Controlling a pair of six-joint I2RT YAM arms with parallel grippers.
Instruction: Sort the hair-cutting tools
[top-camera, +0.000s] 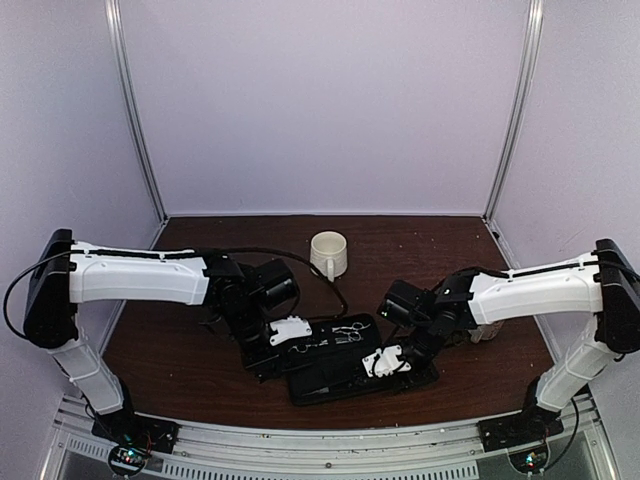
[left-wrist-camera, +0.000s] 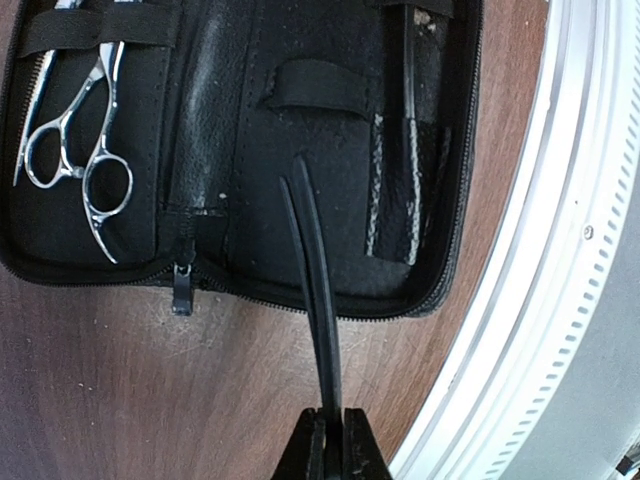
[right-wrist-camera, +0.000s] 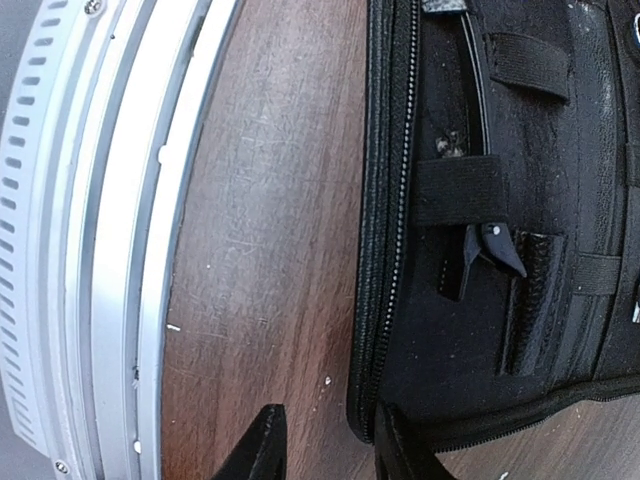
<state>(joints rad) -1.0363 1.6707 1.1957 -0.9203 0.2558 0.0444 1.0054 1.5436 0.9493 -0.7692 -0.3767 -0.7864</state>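
My left gripper has the empty elastic band (left-wrist-camera: 318, 88) below and to its right in the top view, so it should next go down and slide the clip underneath.
The open black case (top-camera: 330, 385) lies on the table between my arms. My left gripper (left-wrist-camera: 332, 418) is shut on one end of a thin black hair clip (left-wrist-camera: 312, 260), which reaches out over the case's inner lining (left-wrist-camera: 240, 230). In the top view the left gripper (top-camera: 264, 362) is at the case's left end. Silver scissors (left-wrist-camera: 85, 160) sit under a strap in the case's far half. A second black clip (right-wrist-camera: 482, 245) is tucked under an elastic band. My right gripper (right-wrist-camera: 325, 450) is open, its fingers either side of the case's zipped corner (right-wrist-camera: 365, 400); in the top view it (top-camera: 380, 366) is over the case.
A white mug (top-camera: 329, 254) stands behind the case at mid table. The metal rail (left-wrist-camera: 560, 300) of the table's near edge runs close to both grippers. Something small and white (top-camera: 485, 332) is partly hidden behind the right arm.
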